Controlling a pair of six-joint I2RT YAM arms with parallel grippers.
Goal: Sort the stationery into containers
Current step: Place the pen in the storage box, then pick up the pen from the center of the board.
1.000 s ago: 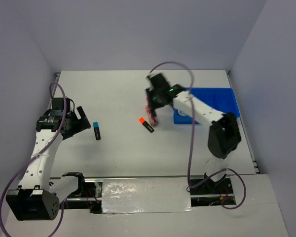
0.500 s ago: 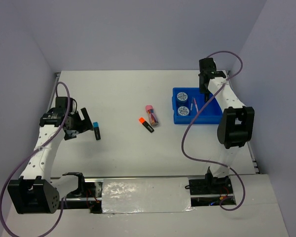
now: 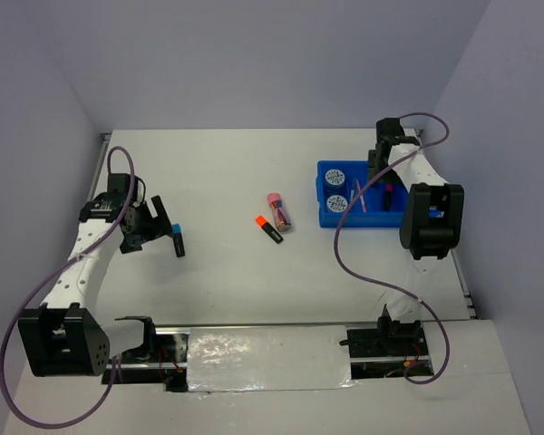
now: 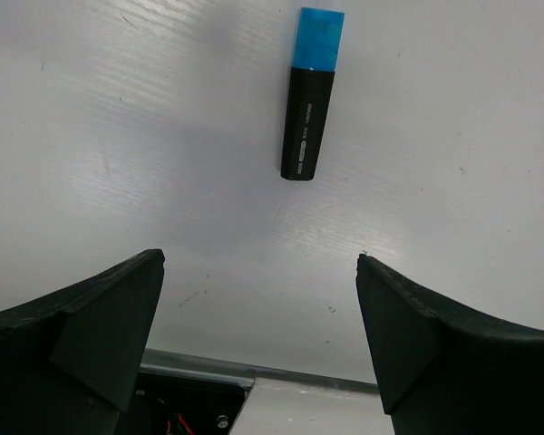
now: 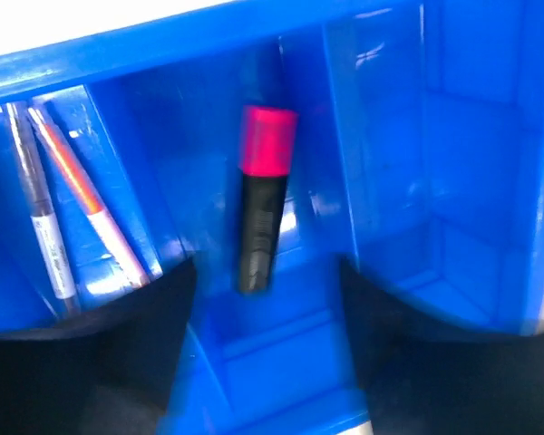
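The blue-capped highlighter is below my left gripper and to its right in the top view. I need to lower the open fingers that way onto the highlighter's black body (image 3: 179, 246) (image 4: 306, 129).
A pink-capped black highlighter (image 5: 261, 201) lies in a narrow compartment of the bright blue tray (image 3: 415, 220), free of my right gripper (image 5: 267, 294), which hangs open just above it (image 3: 379, 174). Two thin pens (image 5: 50, 231) rest in the compartment to its left, and two tape rolls (image 3: 336, 178) fill the tray's left end. My left gripper (image 4: 261, 267) is open and low over the table, with a blue-capped highlighter (image 4: 309, 98) lying beyond its fingertips. In the top view that highlighter (image 3: 178, 239) is just right of the left gripper (image 3: 156, 225).
An orange-capped highlighter (image 3: 269, 228) and a pink-capped tube (image 3: 279, 211) lie side by side mid-table. Grey walls close in the table at the back and both sides. The right arm's cable (image 3: 344, 254) loops over the table in front of the tray.
My right arm swung from the table's middle over to the tray and its jaws widened, leaving the pink-capped highlighter in a compartment. My left gripper edged slightly toward the blue-capped highlighter.
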